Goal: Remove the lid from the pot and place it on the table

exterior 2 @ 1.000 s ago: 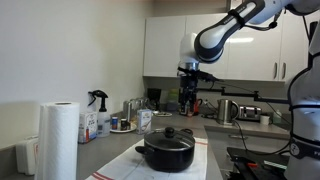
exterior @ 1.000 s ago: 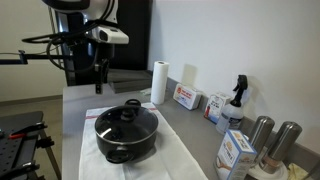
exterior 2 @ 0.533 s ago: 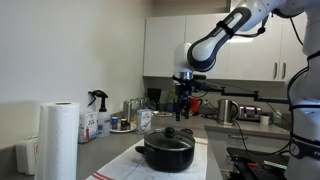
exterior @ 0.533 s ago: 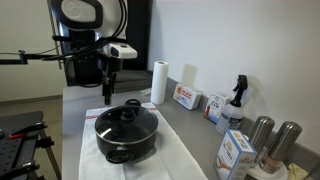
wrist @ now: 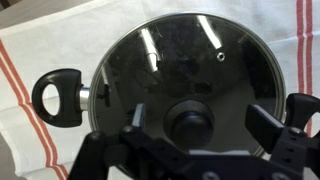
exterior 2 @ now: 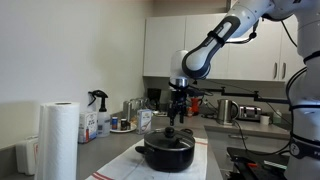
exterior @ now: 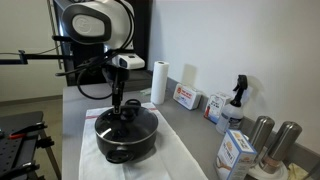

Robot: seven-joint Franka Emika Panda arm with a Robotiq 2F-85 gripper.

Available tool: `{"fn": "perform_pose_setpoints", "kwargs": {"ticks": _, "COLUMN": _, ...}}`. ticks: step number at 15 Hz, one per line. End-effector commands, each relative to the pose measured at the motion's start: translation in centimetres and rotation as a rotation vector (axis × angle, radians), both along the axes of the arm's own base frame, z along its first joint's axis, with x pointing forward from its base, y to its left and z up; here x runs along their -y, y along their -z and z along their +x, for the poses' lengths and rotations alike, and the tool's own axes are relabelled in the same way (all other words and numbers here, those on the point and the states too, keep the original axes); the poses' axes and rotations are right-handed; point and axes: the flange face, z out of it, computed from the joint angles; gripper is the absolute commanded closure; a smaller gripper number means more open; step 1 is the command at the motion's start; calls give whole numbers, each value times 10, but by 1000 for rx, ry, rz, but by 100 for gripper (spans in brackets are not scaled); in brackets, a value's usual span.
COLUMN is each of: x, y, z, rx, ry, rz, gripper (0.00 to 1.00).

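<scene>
I will next shift my gripper a little toward the wall from slightly beside the black knob (exterior: 127, 114) (wrist: 190, 124), and then I will lower its open fingers around the knob.
The black pot (exterior: 126, 140) (exterior 2: 167, 156) stands on a white cloth on the grey table (exterior: 75, 98) in both exterior views. Its glass lid (wrist: 170, 70) with a black centre knob (wrist: 190, 124) sits on it. My gripper (wrist: 200, 122) (exterior: 118, 105) (exterior 2: 177, 117) hangs open just above the lid. In the wrist view the knob lies between my two spread fingers, which do not touch it. One pot handle (wrist: 58, 97) shows at the left of the wrist view.
A paper towel roll (exterior: 158, 82) (exterior 2: 59, 140), boxes (exterior: 186, 97), a spray bottle (exterior: 236, 100) and steel canisters (exterior: 272, 140) stand along the wall. The white cloth (wrist: 40, 40) has red stripes. A kettle (exterior 2: 227, 110) stands on the far counter.
My gripper has moved from behind the pot to over it and come down close above the lid's knob. The pot and lid have not moved.
</scene>
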Motion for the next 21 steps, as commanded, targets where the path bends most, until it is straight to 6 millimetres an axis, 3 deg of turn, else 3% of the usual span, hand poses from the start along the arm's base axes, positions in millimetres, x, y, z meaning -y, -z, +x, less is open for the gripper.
{"fn": "perform_pose_setpoints", "kwargs": {"ticks": 1, "x": 7, "y": 8, "z": 15, "rx": 21, "ry": -5, "rz": -5, "gripper": 0}}
{"fn": "perform_pose_setpoints", "kwargs": {"ticks": 17, "x": 20, "y": 26, "z": 41, "rx": 13, "ry": 22, "rz": -3, "gripper": 0}}
{"fn": "perform_pose_setpoints", "kwargs": {"ticks": 18, "x": 20, "y": 26, "z": 42, "rx": 15, "ry": 21, "rz": -1, "gripper": 19}}
{"fn": "perform_pose_setpoints", "kwargs": {"ticks": 21, "x": 19, "y": 26, "z": 44, "rx": 19, "ry": 21, "rz": 2, "gripper": 40}}
